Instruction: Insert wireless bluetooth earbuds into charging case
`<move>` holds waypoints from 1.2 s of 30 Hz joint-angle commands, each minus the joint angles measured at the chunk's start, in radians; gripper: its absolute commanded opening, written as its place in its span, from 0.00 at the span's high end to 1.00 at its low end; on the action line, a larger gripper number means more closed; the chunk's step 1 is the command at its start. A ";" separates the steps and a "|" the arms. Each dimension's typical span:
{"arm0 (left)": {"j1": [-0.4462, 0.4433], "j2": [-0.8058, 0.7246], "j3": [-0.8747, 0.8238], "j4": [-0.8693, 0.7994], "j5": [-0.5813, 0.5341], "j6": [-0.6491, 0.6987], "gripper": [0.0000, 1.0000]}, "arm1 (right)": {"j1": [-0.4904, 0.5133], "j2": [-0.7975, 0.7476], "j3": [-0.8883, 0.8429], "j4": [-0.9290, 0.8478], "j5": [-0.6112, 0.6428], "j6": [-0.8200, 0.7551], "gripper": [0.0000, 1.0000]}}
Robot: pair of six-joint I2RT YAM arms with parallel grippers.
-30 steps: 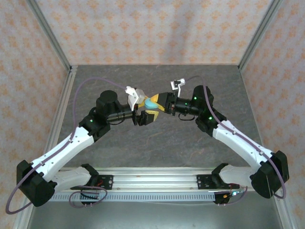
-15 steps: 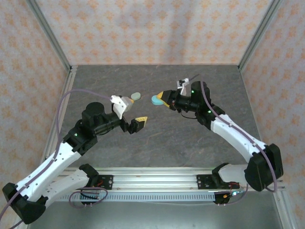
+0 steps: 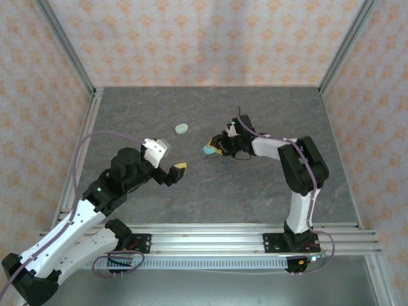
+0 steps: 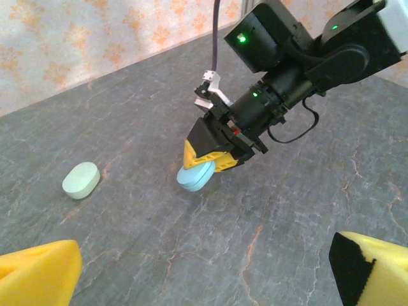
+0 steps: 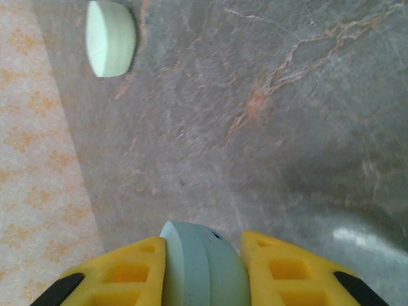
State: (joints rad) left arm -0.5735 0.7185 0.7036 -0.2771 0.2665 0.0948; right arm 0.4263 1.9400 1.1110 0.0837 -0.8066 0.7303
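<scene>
The right gripper lowers toward the bare grey tabletop close below it next and releases the blue case (image 3: 208, 150) there, since the case's lid is already shut.
My right gripper (image 3: 214, 149) is shut on a closed pale blue oval charging case (image 3: 208, 150), low over the centre of the grey table. In the right wrist view the blue case (image 5: 204, 264) stands on edge between the yellow fingers (image 5: 121, 274). The left wrist view shows this blue case (image 4: 196, 175) just above the table; I cannot tell whether it touches. My left gripper (image 3: 173, 171) hangs open and empty to the near left, its yellow fingertips (image 4: 38, 274) spread wide. The earbuds are out of view.
A second, pale green oval case (image 3: 182, 128) lies closed on the table behind the left gripper, also seen as the green case (image 4: 81, 180) and the green case (image 5: 110, 38). Patterned walls with metal posts enclose the grey table (image 3: 268, 185).
The left gripper opened wide and drew back toward the near left, away from the blue case. The right arm folded and carried the blue case down toward the table.
</scene>
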 commanded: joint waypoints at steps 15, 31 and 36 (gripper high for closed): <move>0.034 -0.044 -0.061 0.033 -0.055 -0.010 0.00 | -0.002 0.066 0.072 -0.114 0.050 -0.212 0.57; 0.065 -0.024 -0.041 0.015 -0.304 -0.063 0.00 | -0.005 -0.317 0.084 -0.451 0.398 -0.504 0.25; 0.121 0.026 -0.054 -0.003 -0.644 -0.151 0.00 | -0.005 -0.500 -0.016 -0.447 0.658 -0.614 0.14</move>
State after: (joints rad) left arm -0.4870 0.7166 0.6468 -0.2737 -0.1120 0.0196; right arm 0.4282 1.5291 1.1538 -0.3180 -0.3622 0.2173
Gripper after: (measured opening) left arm 0.999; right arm 0.847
